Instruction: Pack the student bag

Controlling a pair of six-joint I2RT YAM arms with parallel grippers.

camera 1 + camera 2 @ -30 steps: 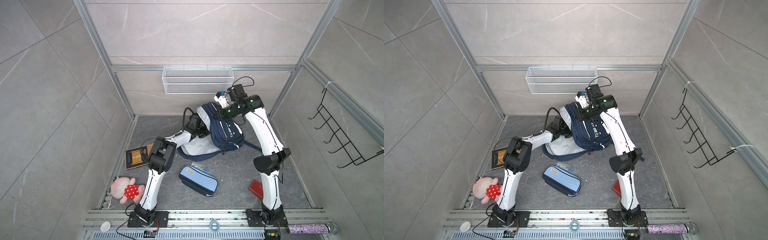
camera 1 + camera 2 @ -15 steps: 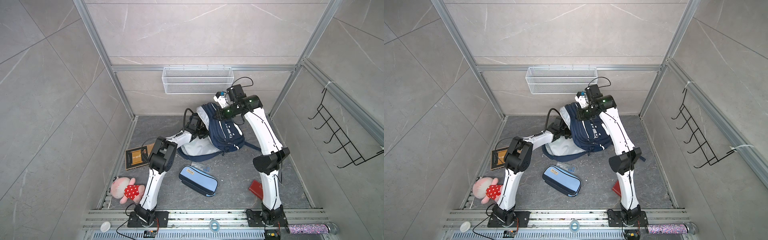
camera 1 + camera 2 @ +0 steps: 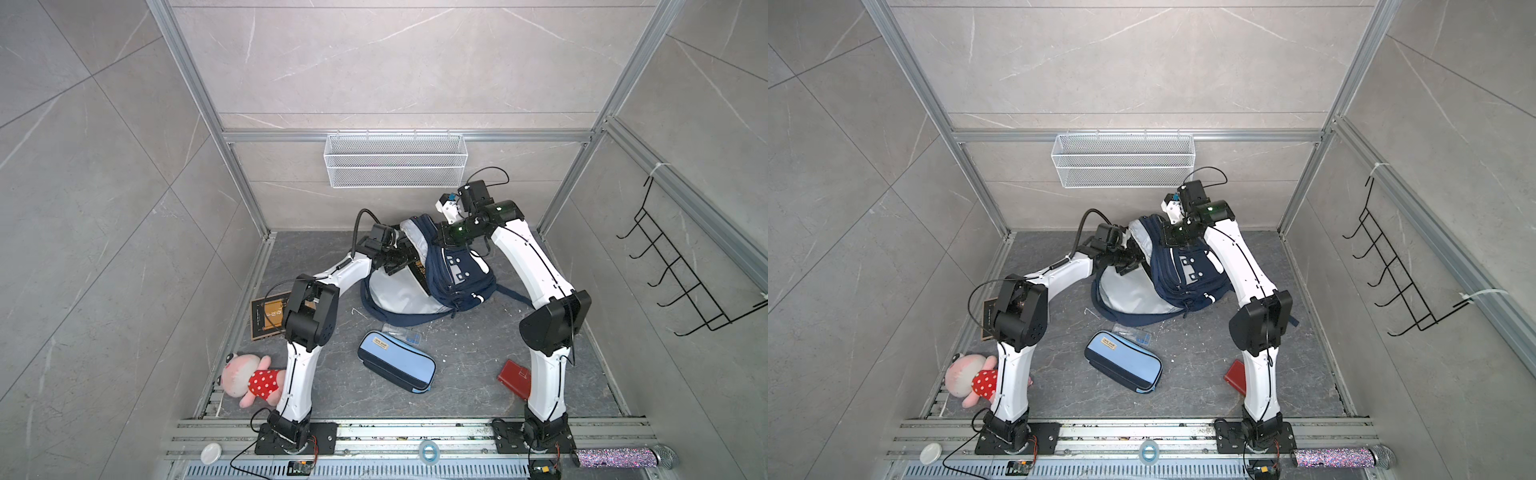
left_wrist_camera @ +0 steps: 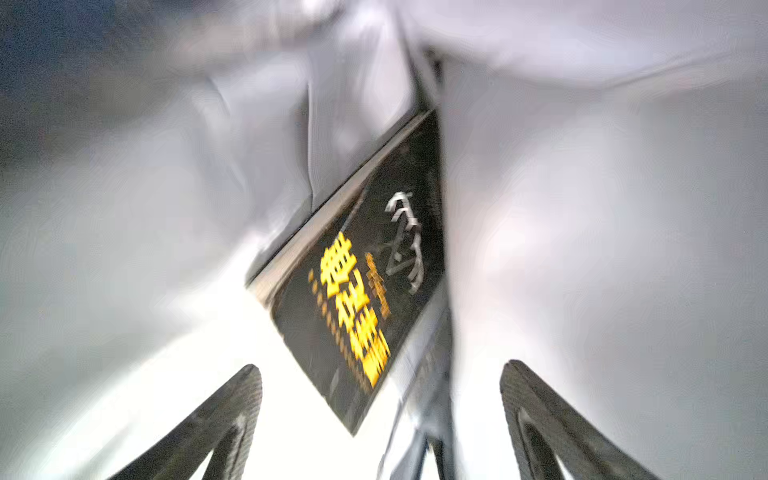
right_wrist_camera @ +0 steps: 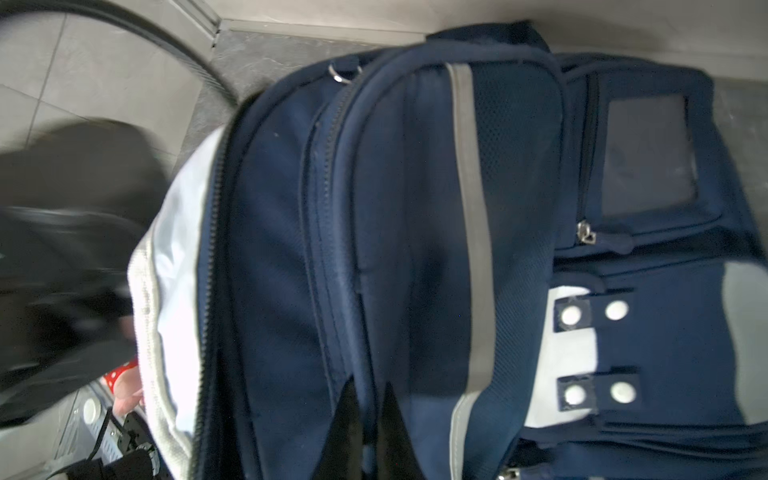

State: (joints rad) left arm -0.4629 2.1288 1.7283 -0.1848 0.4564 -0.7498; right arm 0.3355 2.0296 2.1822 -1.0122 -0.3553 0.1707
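Next, my right gripper comes down over the bag's gaping opening [image 5: 177, 280] below it and releases the fold, since the black book already stands in the bag's lining.
The student bag [image 3: 459, 276] [image 3: 1187, 270], navy with a white dotted patch, lies at the back of the floor with its main compartment gaping and the white lining [image 4: 582, 249] showing. My left gripper [image 4: 381, 365] [image 3: 401, 262] is open inside that opening. A black book with yellow characters [image 4: 365, 291] stands tilted in the lining just ahead of its fingers, touching neither. My right gripper [image 5: 370, 386] [image 3: 440, 237] is shut on a fold of the bag's [image 5: 415, 208] navy top edge and holds it up.
A light-blue pencil case [image 3: 397, 366] and a small clear box [image 3: 401, 332] lie in front of the bag. A red booklet [image 3: 515, 379] sits by the right arm's base, a plush doll [image 3: 249, 380] and a black-and-brown book [image 3: 268, 313] at the left. A wire basket [image 3: 395, 160] hangs on the back wall.
My left gripper has opened and let go of the black book inside the bag. The right gripper keeps its hold on the bag's top edge and has moved lower.
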